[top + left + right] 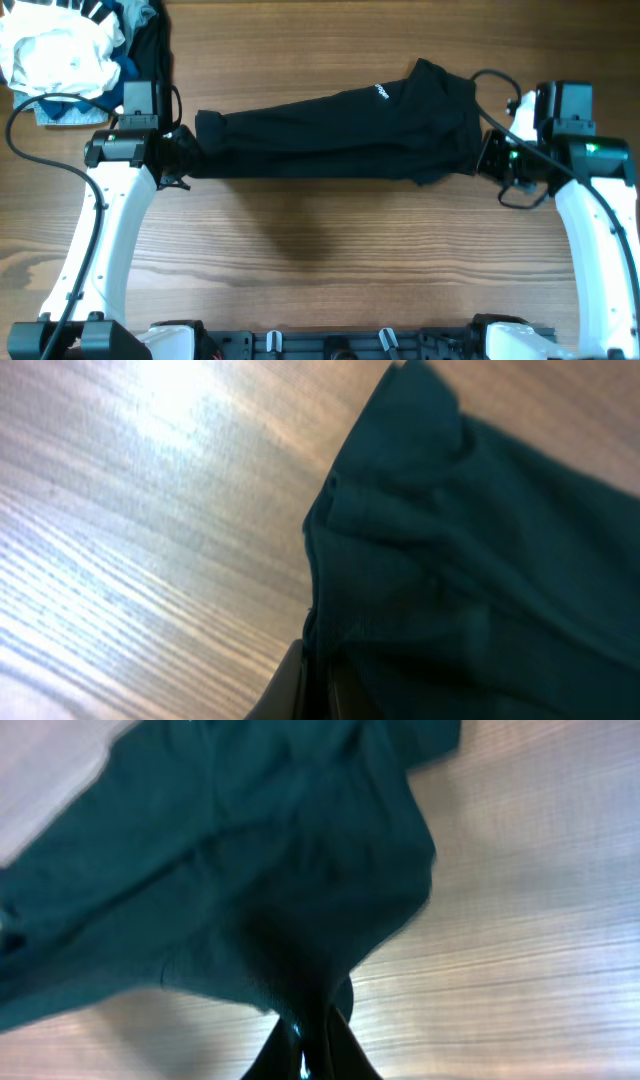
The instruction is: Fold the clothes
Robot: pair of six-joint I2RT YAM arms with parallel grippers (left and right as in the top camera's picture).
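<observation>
My right gripper should next carry the hanging end outward, to the left in the overhead view, over the garment's far corner point(437, 80) and let go of it there.
The clothes point(340, 135) are one black garment with a small white logo, stretched in a long band across the table between both arms and folded lengthwise. My left gripper point(183, 155) is shut on its left end. In the left wrist view the dark fabric point(470, 560) runs down between the fingers point(320, 685). My right gripper point(487, 155) is shut on the right end. In the right wrist view the fabric point(260, 870) narrows into the fingertips point(315, 1045) and hangs above the wood.
A pile of other clothes point(70, 50), white, blue and dark, lies at the back left corner beside the left arm. Cables loop near both grippers. Bare wooden table point(330, 260) lies in front of the garment.
</observation>
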